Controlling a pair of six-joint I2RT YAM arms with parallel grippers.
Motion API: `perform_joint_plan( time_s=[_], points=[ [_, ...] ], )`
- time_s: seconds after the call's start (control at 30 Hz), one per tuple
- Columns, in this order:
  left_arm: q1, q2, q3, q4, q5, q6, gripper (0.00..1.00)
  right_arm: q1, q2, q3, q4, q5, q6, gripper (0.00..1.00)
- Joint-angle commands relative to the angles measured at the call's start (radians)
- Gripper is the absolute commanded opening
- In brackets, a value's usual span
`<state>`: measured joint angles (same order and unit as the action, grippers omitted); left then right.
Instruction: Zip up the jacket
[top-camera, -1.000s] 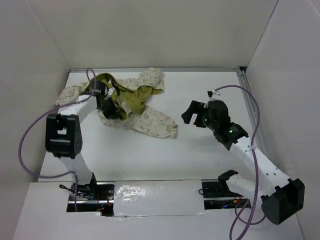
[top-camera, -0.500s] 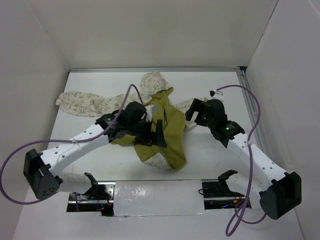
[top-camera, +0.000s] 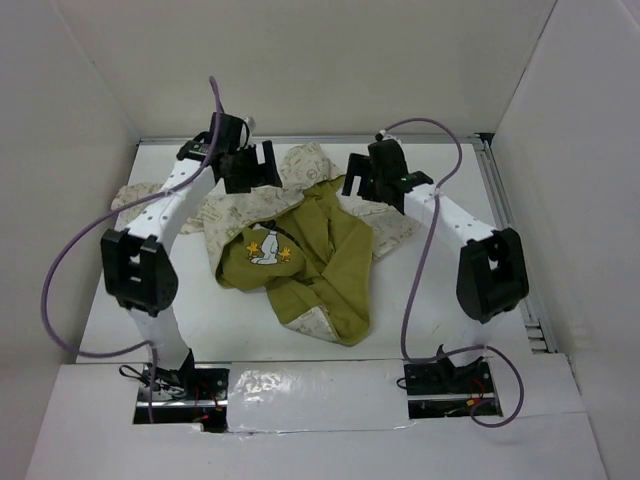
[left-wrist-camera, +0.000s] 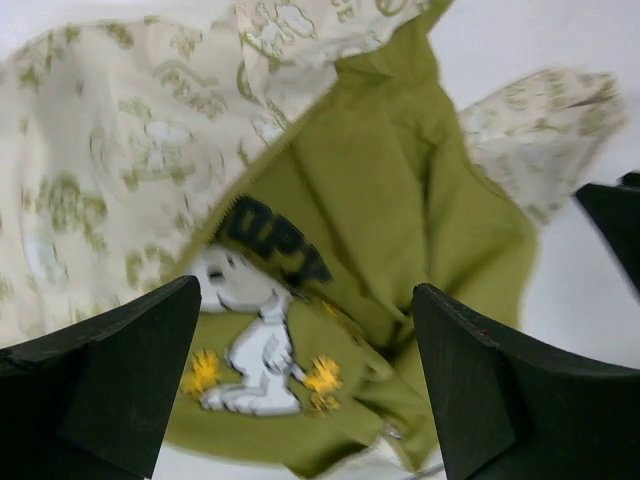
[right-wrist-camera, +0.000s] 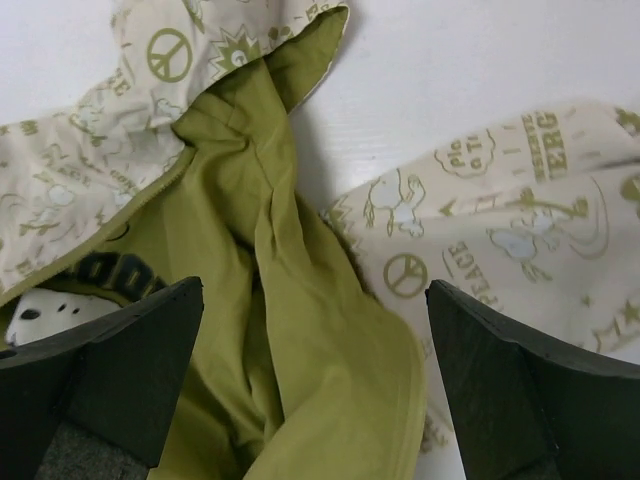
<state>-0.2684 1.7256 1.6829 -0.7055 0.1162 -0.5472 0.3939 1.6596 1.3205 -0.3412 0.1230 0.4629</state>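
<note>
My left gripper moves down toward the right gripper next, onto the cream printed fabric's fold, as the fabric folds along the olive lining's outward edge.
The jacket (top-camera: 330, 270) lies crumpled mid-table. Its olive lining faces up, with a white cartoon-dog patch (top-camera: 265, 247) on it. Cream printed fabric (top-camera: 240, 212) spreads to the back left, and a sleeve (top-camera: 135, 195) trails further left. My left gripper (top-camera: 255, 172) hovers open over the jacket's back left part, holding nothing. In the left wrist view its gripper (left-wrist-camera: 305, 390) frames the patch (left-wrist-camera: 255, 340) and the lining (left-wrist-camera: 400, 200). My right gripper (top-camera: 366, 188) hovers open at the back right. The right wrist view has that gripper (right-wrist-camera: 315, 380) above a lining fold (right-wrist-camera: 330, 350) and cream sleeve (right-wrist-camera: 500, 230). I cannot make out the zipper.
White walls enclose the table on three sides. A metal rail (top-camera: 510, 250) runs along the right edge. A foil-covered strip (top-camera: 310, 395) lies between the arm bases at the near edge. Purple cables (top-camera: 60, 290) loop off both arms.
My left gripper has opened and let go of the jacket. The jacket went from the back left to the middle and now lies lining up. Both arms swung to the back of the table.
</note>
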Motion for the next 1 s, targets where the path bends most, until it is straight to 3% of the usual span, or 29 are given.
perform_joint_plan(
  time_s=[0.0,0.2,0.3,0.47,0.67,0.73,0.77,0.83,0.87,0.9,0.97],
  points=[
    [0.049,0.167,0.112,0.032,0.112,0.238,0.99,-0.01,0.127,0.144,-0.038,-0.057,-0.069,1.0],
    [0.052,0.463,0.418,0.06,0.232,0.484,0.99,-0.009,0.328,0.322,-0.087,-0.184,-0.121,1.0],
    [0.032,0.547,0.458,0.126,0.241,0.607,0.99,-0.007,0.405,0.39,-0.111,-0.206,-0.119,1.0],
    [0.02,0.627,0.489,0.15,0.267,0.662,0.99,-0.001,0.521,0.506,-0.154,-0.198,-0.096,1.0],
    [0.018,0.732,0.534,0.14,0.201,0.644,0.99,0.019,0.618,0.606,-0.208,-0.192,-0.056,1.0],
    [0.018,0.756,0.563,0.124,0.207,0.627,0.82,0.023,0.635,0.626,-0.228,-0.183,-0.046,1.0],
    [0.018,0.758,0.567,0.121,0.214,0.616,0.6,0.028,0.637,0.626,-0.232,-0.181,-0.038,0.96],
    [0.021,0.735,0.548,0.141,0.252,0.599,0.35,0.033,0.637,0.622,-0.243,-0.165,-0.027,0.81],
    [0.02,0.72,0.513,0.156,0.252,0.587,0.17,0.034,0.632,0.614,-0.243,-0.145,-0.001,0.49],
    [0.021,0.685,0.502,0.169,0.252,0.563,0.0,0.034,0.611,0.602,-0.233,-0.128,0.002,0.33],
    [0.028,0.642,0.488,0.179,0.286,0.555,0.0,0.039,0.571,0.576,-0.231,-0.024,0.014,0.0]
  ],
)
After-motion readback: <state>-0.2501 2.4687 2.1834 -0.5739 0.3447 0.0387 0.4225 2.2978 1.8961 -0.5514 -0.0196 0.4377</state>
